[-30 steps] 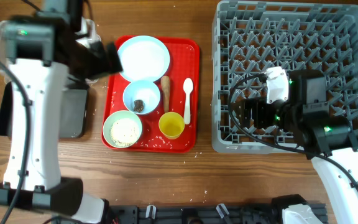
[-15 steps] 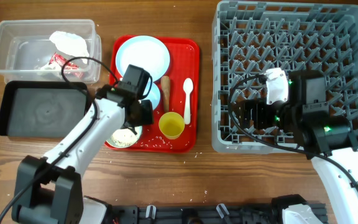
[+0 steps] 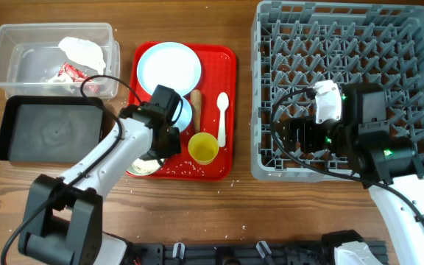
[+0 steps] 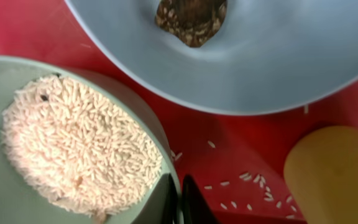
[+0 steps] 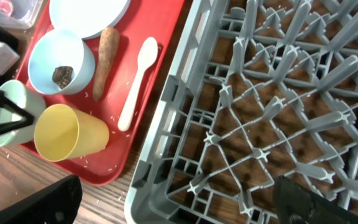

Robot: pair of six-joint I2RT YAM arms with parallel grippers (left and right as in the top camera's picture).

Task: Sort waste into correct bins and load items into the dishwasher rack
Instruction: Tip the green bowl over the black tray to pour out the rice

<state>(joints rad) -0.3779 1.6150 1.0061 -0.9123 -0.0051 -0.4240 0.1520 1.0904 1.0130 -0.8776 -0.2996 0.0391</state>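
Observation:
The mint bowl is full of rice, so my left gripper needs to lift it, tip it over the black tray, then return and release it in the red tray's near corner [image 3: 146, 167].
My left gripper [image 3: 165, 144] [image 4: 180, 202] is shut on the rim of the mint bowl [image 3: 143, 166] [image 4: 5, 81], which is full of white rice [image 4: 73, 143] and stands on the red tray [image 3: 227, 165]. Beside it the pale blue bowl [image 4: 278, 56] holds a dark scrap [image 4: 191, 18]. The plate [image 3: 169, 66], brown stick [image 3: 196, 109], white spoon [image 3: 222, 118] and yellow cup [image 3: 203, 148] also rest on that tray. My right gripper [image 3: 293, 136] [image 5: 179, 205] hangs open over the front left corner of the grey dishwasher rack [image 3: 344, 44] [image 5: 260, 93], empty.
The clear tub [image 3: 20, 55] at the back left holds a red-and-white wrapper [image 3: 71, 71] and crumpled paper [image 3: 83, 50]. The black tray [image 3: 50, 129] lies just in front of it. Loose rice grains [image 4: 253, 180] dot the red tray between the bowl and the cup.
My left arm came down from the tub side onto the red tray and its gripper went from open to shut on the mint bowl's rim. The right arm stayed still.

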